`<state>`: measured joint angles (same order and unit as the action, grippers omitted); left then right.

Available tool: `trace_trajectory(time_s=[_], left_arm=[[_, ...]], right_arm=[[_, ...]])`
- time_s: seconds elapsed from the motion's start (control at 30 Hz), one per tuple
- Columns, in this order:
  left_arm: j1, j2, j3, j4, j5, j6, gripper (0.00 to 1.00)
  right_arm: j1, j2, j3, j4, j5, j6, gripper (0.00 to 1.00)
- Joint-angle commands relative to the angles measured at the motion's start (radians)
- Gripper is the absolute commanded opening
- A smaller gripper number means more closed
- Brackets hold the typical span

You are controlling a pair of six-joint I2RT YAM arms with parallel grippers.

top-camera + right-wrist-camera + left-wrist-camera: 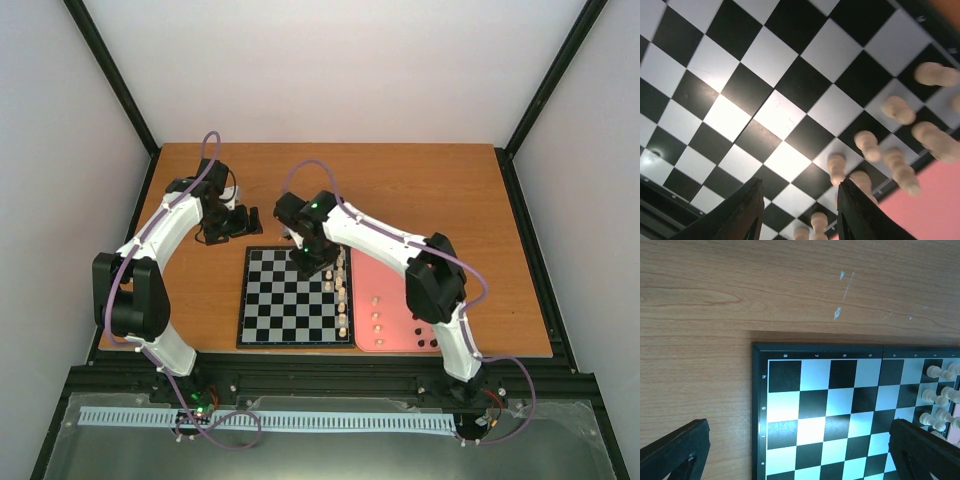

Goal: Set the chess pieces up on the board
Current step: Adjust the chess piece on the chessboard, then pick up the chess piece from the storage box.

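I should next move my right gripper back and across to the pink tray, then down onto its farthest cream piece (375,300), because that piece still stands off the board (290,300).
The checkered board (290,300) lies mid-table. Several cream-white pieces (342,295) stand along its right columns. More cream pieces (377,313) and black pieces (427,337) lie on the pink tray (400,285). My right gripper (318,266) hovers over the board's far right part, open and empty. In the right wrist view, the right gripper (800,212) has its fingers (742,215) spread above the squares, beside cream pieces (867,145). My left gripper (240,222) is open and empty beyond the board's far left corner. In the left wrist view (800,460) it looks down on the board (815,405).
The pink tray (940,200) touches the board's right edge. Bare wooden table (420,190) lies behind the board. Black frame posts and white walls enclose the table. The right arm's forearm (380,235) crosses above the tray.
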<state>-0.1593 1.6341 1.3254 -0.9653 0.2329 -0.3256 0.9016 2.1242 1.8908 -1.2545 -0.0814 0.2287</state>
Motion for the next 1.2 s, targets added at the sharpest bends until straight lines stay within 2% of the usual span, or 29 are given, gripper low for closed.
trace_trajectory(time_s=[0.0, 0.13, 0.3, 0.57, 0.8, 1.17], left_arm=[[-0.005, -0.007, 0.009, 0.011, 0.006, -0.009, 1.0], [-0.006, -0.008, 0.009, 0.011, 0.012, -0.01, 1.0], [-0.005, -0.009, 0.008, 0.014, 0.015, -0.011, 1.0], [-0.005, -0.008, 0.009, 0.009, 0.013, -0.01, 1.0], [-0.005, -0.013, 0.004, 0.007, 0.005, -0.009, 1.0], [-0.005, -0.008, 0.003, 0.007, 0.003, -0.009, 1.0]], right_arm=[[0.003, -0.131, 0.029, -0.051, 0.097, 0.06, 0.43], [-0.055, -0.228, -0.079, -0.056, 0.138, 0.122, 0.43], [-0.191, -0.362, -0.356, 0.058, 0.032, 0.151, 0.43], [-0.237, -0.355, -0.585, 0.152, -0.038, 0.119, 0.43], [-0.247, -0.353, -0.686, 0.208, -0.048, 0.127, 0.43], [-0.26, -0.326, -0.722, 0.241, -0.053, 0.124, 0.39]])
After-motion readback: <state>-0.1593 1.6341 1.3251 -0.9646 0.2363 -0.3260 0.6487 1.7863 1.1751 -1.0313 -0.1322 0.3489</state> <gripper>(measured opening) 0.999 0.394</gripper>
